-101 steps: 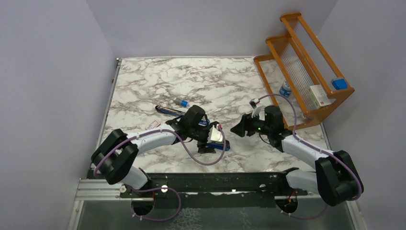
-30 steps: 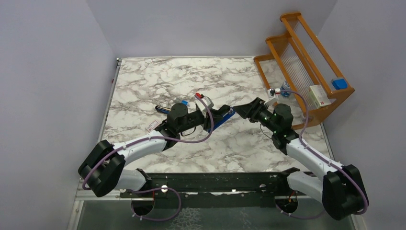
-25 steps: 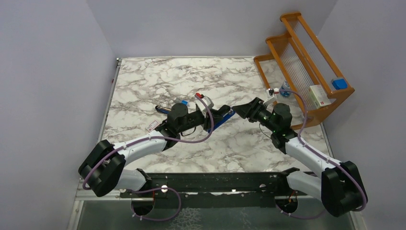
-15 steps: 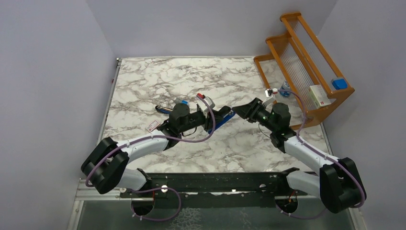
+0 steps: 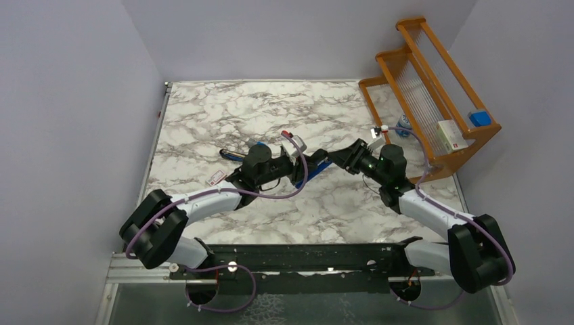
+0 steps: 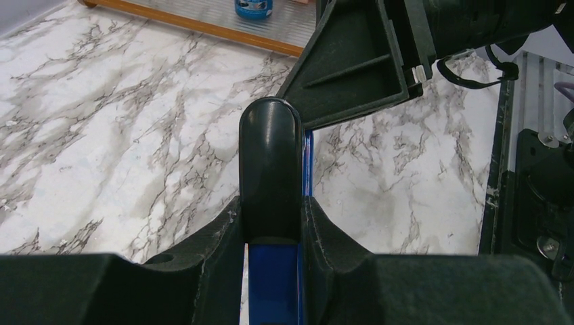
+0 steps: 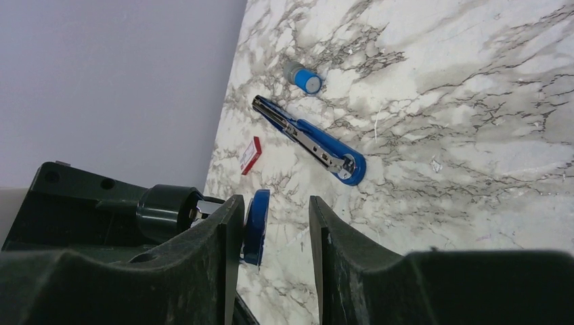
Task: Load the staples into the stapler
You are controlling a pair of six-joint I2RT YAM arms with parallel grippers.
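Observation:
The stapler's blue body is closed, so the robot needs to tilt its left gripper next and swing it away from the right gripper toward the other stapler point(image 5: 233, 156) lying open on the table.
My left gripper point(image 5: 302, 166) point(image 6: 271, 210) is shut on the stapler point(image 6: 271, 156), a blue body with a black rounded end, held above the table. Its blue end point(image 7: 256, 227) pokes between the fingers of my right gripper point(image 7: 274, 210) point(image 5: 333, 160), close to one finger, with a gap to the other; that gripper is open. A second blue and metal stapler piece point(image 7: 308, 139) point(image 5: 233, 155) lies flat on the marble. The staples box point(image 7: 250, 154) point(image 5: 216, 177), white with a red label, lies beyond it near the left edge. No loose strips show.
A small blue-capped cylinder point(image 7: 303, 76) lies near the flat stapler piece. A wooden rack point(image 5: 433, 88) at the back right holds a white box point(image 5: 452, 135), a blue block point(image 5: 480, 118) and a small bottle point(image 5: 404, 125).
My left arm carried the stapler from the front centre to mid-table and holds it there. My right gripper moved left onto the stapler's blue end and its fingers narrowed.

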